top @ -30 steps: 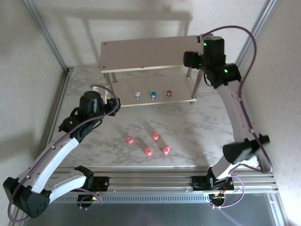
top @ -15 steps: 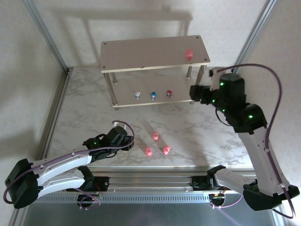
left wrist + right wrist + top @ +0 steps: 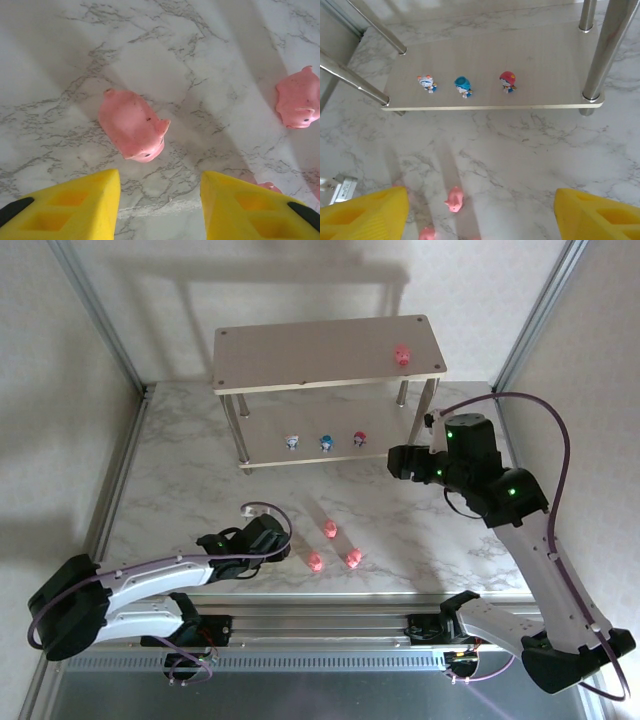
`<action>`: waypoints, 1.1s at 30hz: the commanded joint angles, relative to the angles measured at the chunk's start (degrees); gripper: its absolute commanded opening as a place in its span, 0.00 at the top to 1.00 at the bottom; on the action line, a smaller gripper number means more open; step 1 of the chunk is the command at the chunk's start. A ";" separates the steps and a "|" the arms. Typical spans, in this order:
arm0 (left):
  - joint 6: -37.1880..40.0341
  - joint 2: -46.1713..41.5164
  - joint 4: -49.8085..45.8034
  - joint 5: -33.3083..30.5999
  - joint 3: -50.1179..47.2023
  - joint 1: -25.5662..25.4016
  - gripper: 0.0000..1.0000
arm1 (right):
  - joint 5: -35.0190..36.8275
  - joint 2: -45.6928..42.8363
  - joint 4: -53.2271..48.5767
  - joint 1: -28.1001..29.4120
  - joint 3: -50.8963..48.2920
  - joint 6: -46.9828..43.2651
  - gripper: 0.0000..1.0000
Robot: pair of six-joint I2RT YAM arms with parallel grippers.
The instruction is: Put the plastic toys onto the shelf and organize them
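Note:
The pink toy is still beyond the yellow fingers, so my left gripper needs to go down toward the marble next, with its open fingers on both sides of the pink toy's body.
The shelf stands at the back, with one pink toy on its top board. On the lower board stand a whitish-blue toy, a blue toy and a red toy. Three pink toys lie loose on the marble near the front. My left gripper is open low over the table, and a fourth pink toy lies just ahead of its yellow fingertips. My right gripper hangs open and empty in front of the shelf's right end.
Thin silver shelf legs stand close to my right gripper. Metal frame posts rise at the back corners. An aluminium rail runs along the near table edge. Another pink toy lies right of my left fingers.
My right arm has drawn back and down from the top board, leaving a pink toy there. My left arm has swung from beside the shelf down to the pink toys at the front.

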 commanded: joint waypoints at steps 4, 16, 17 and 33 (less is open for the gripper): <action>-2.03 3.05 0.00 -3.24 1.78 -0.43 0.53 | -2.18 -0.33 2.99 0.50 -0.98 -0.58 0.22; 1.88 8.75 -1.50 -5.97 5.51 1.30 0.57 | -1.23 0.49 3.55 0.48 -1.33 -2.33 0.21; 2.05 8.79 -1.36 -5.47 5.18 1.66 0.59 | -1.05 0.48 3.60 0.45 -1.37 -2.43 0.21; 3.01 9.32 0.65 -2.16 1.68 4.14 0.59 | -0.42 0.50 4.45 0.47 -1.68 -2.60 0.21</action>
